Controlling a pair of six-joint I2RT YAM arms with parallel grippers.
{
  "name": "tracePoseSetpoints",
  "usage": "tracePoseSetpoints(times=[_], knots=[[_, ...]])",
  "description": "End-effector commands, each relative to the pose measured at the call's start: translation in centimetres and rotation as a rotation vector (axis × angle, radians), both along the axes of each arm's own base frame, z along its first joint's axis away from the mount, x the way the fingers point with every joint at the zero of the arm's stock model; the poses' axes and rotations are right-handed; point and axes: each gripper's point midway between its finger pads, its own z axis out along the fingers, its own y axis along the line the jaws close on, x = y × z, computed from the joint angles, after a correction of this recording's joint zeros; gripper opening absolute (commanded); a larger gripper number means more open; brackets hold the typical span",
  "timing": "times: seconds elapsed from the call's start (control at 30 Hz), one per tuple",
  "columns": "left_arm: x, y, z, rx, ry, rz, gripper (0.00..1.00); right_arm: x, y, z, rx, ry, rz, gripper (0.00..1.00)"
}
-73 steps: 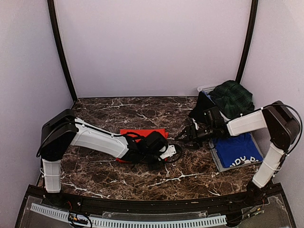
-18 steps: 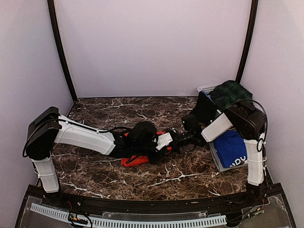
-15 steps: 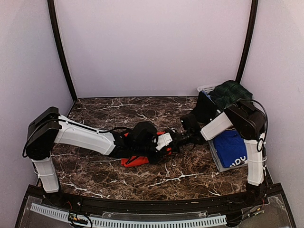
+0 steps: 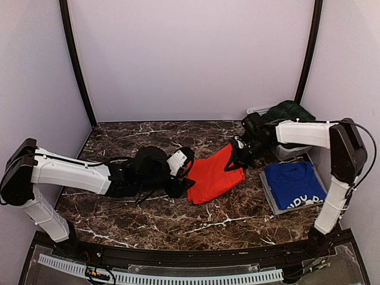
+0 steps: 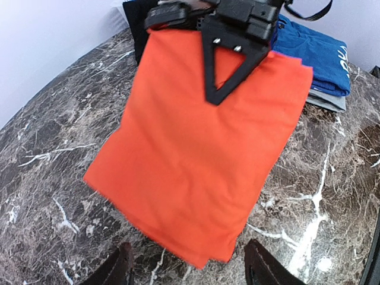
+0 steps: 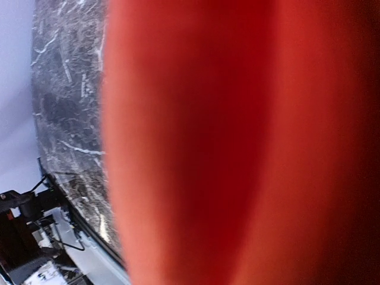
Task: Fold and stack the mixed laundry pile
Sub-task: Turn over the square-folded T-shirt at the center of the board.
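Observation:
My right gripper carries the shirt's upper edge down and to the left in the top view next, over the shirt's low end.
A folded red-orange T-shirt hangs tilted over the marble, its low corner on or just above the table. My right gripper is shut on the shirt's upper right edge. In the left wrist view the same gripper pinches the top of the T-shirt. Red cloth fills the right wrist view and hides that gripper's fingers. My left gripper stands open just left of the shirt, holding nothing; its fingertips flank the shirt's low corner. A folded royal blue T-shirt lies on the grey tray.
The white basket stands at the back right with the green tartan skirt heaped on it. A black garment lies behind the red shirt. The blue T-shirt and tray are to the right.
My left gripper has opened, let go of the red shirt and drawn back left. The right gripper, shut on the shirt, has raised its edge up and to the right.

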Motion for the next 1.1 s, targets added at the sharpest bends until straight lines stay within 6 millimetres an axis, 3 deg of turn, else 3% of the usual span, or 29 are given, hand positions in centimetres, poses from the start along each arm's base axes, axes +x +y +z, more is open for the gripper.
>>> tracePoseSetpoints(times=[0.0, 0.07, 0.2, 0.3, 0.4, 0.53, 0.7, 0.8, 0.97, 1.07], knots=[[0.1, 1.5, 1.3, -0.079, -0.007, 0.062, 0.63, -1.2, -8.3, 3.3, -0.408, -0.11, 0.005, 0.0], [0.1, 2.1, 1.6, -0.086, -0.01, 0.073, 0.63, -1.0, -11.1, 6.7, -0.535, -0.175, -0.043, 0.0], [0.0, 3.4, 1.8, -0.093, -0.002, 0.093, 0.63, -1.0, -14.0, 12.6, -0.636, -0.279, -0.125, 0.0], [0.4, 5.0, 1.7, -0.084, 0.026, 0.149, 0.64, -1.1, -16.3, 13.0, -0.8, -0.275, -0.122, 0.0], [0.9, 6.8, 2.4, -0.081, 0.04, 0.214, 0.64, -0.9, -17.1, 10.6, -1.013, -0.228, -0.041, 0.0], [1.5, 10.3, 3.4, -0.092, 0.082, 0.334, 0.68, -0.7, -12.4, 5.7, -1.215, -0.193, 0.172, 0.0], [1.4, 13.6, 6.0, -0.176, 0.109, 0.435, 0.72, -0.4, -1.5, 1.1, -1.16, -0.274, 0.36, 0.0], [1.6, 15.8, 6.8, -0.215, 0.14, 0.506, 0.72, -1.9, 3.8, -2.0, -1.077, -0.266, 0.429, 0.0], [1.8, 18.4, 7.0, -0.261, 0.21, 0.59, 0.72, -4.0, 8.5, -5.5, -1.003, -0.252, 0.477, 0.0], [1.8, 19.9, 7.6, -0.309, 0.237, 0.644, 0.72, -5.3, 10.7, -6.0, -0.926, -0.25, 0.496, 0.11]])
